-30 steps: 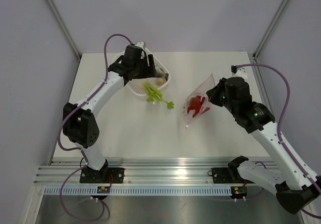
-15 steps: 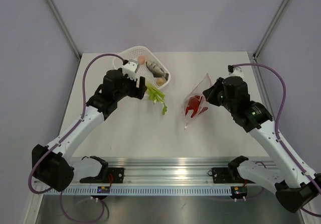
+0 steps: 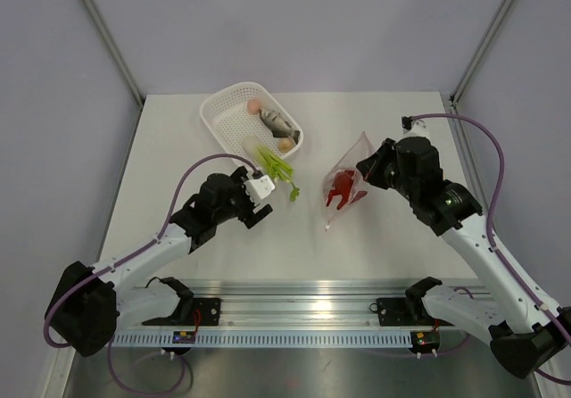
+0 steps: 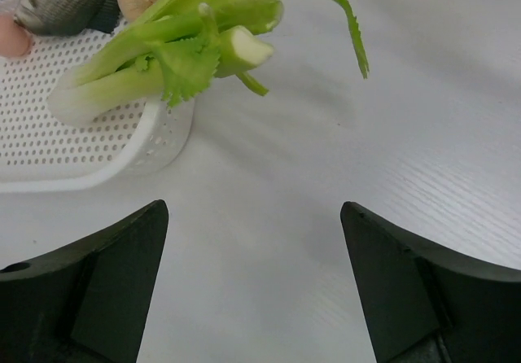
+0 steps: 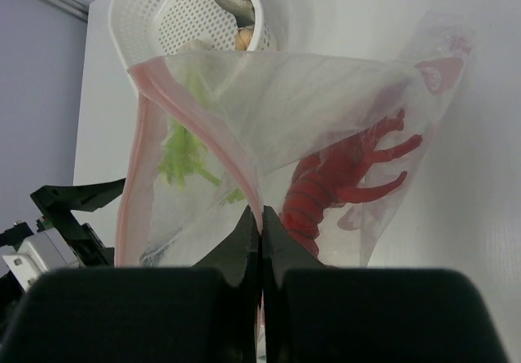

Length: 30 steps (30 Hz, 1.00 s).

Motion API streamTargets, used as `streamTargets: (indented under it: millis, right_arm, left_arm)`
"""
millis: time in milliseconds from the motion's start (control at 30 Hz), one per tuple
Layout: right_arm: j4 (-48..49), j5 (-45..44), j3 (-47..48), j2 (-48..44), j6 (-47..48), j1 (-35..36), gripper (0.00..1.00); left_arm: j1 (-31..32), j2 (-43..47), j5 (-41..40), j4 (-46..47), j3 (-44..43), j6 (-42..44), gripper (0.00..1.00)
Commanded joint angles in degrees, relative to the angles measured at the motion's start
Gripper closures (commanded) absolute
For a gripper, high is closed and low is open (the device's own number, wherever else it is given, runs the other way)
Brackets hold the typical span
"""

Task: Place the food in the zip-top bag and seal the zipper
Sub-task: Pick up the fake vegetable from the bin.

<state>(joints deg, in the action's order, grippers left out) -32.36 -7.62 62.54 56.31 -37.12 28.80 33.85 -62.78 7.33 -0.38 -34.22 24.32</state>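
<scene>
My left gripper will move outward, because the green leafy vegetable leans out over the basket's rim, and it will bring its open fingers around the vegetable's stalks [image 4: 213,50] beside that rim [image 3: 273,163].
My right gripper [image 5: 260,231] is shut on the zipper [image 5: 207,143] edge of the clear zip-top bag [image 3: 348,179], holding it up with its mouth open. A red lobster [image 5: 334,182] lies inside the bag [image 5: 326,102]. My left gripper [image 4: 254,216] is open and empty, low over the table just short of the green leafy vegetable [image 4: 195,45], which leans over the basket's rim [image 3: 277,168]. A grey fish [image 3: 278,123] and peach round pieces [image 3: 253,105] lie in the white basket [image 3: 219,121].
The white perforated basket [image 4: 49,151] stands at the back left of the table. Grey walls and metal posts close in the back and sides. A rail runs along the near edge.
My left arm has drawn back from the basket toward the near side, leaving the vegetable hanging over the basket's rim. The right gripper with the bag has shifted slightly left.
</scene>
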Motion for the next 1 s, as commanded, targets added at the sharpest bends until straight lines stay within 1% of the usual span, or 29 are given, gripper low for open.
streamTargets:
  millis: [0,33,133,167,267,300,333,533,700,767,900,967]
  right_arm:
    - [3.09,1.46,-0.23,-0.68,0.82,-0.23,1.00]
    - [3.18,1.64,-0.32,-0.68,1.09,-0.32,1.00]
    - [2.83,1.82,-0.14,-1.03,1.44,-0.23,1.00]
    - [2.48,1.64,-0.23,-1.21,1.61,-0.23,1.00]
    - [1.08,-0.03,-0.23,-2.00,1.88,-0.32,1.00]
    - [0.98,-0.29,-0.40,-2.35,1.97,-0.23,1.00]
    - [0.90,-0.73,-0.49,-2.52,2.14,-0.23,1.00]
    - [0.89,-0.47,-0.58,-1.82,2.06,-0.23,1.00]
    - [0.28,-0.03,-0.23,-1.21,2.41,-0.23,1.00]
    - [0.19,-0.38,-0.49,-1.38,2.32,-0.23,1.00]
    - [0.02,-0.64,-0.14,-0.86,2.50,-0.23,1.00]
    - [-0.42,-0.82,0.03,-0.59,2.50,-0.32,1.00]
  left_arm:
    - [0.17,1.97,3.99,11.45,1.43,8.73,0.10]
    - [0.34,1.70,4.79,14.76,2.13,9.43,0.09]
    - [0.52,-1.19,2.87,20.84,2.67,9.69,0.09]
    - [0.52,-3.90,1.38,20.77,2.14,10.65,0.09]
    - [0.78,-7.87,-1.44,22.44,0.64,12.06,0.10]
    - [0.87,-9.27,-1.71,23.66,0.90,12.16,0.10]
    - [0.87,-9.72,-1.79,26.89,1.34,12.07,0.10]
    - [1.57,-13.85,-2.41,32.80,0.56,10.93,0.10]
    - [1.84,-17.27,0.22,33.52,-3.03,10.93,0.10]
    - [1.84,-19.91,0.75,32.64,-4.27,11.63,0.11]
    - [1.84,-22.38,1.89,33.69,-5.77,12.07,0.13]
    - [1.84,-24.04,1.98,32.99,-7.17,12.16,0.20]
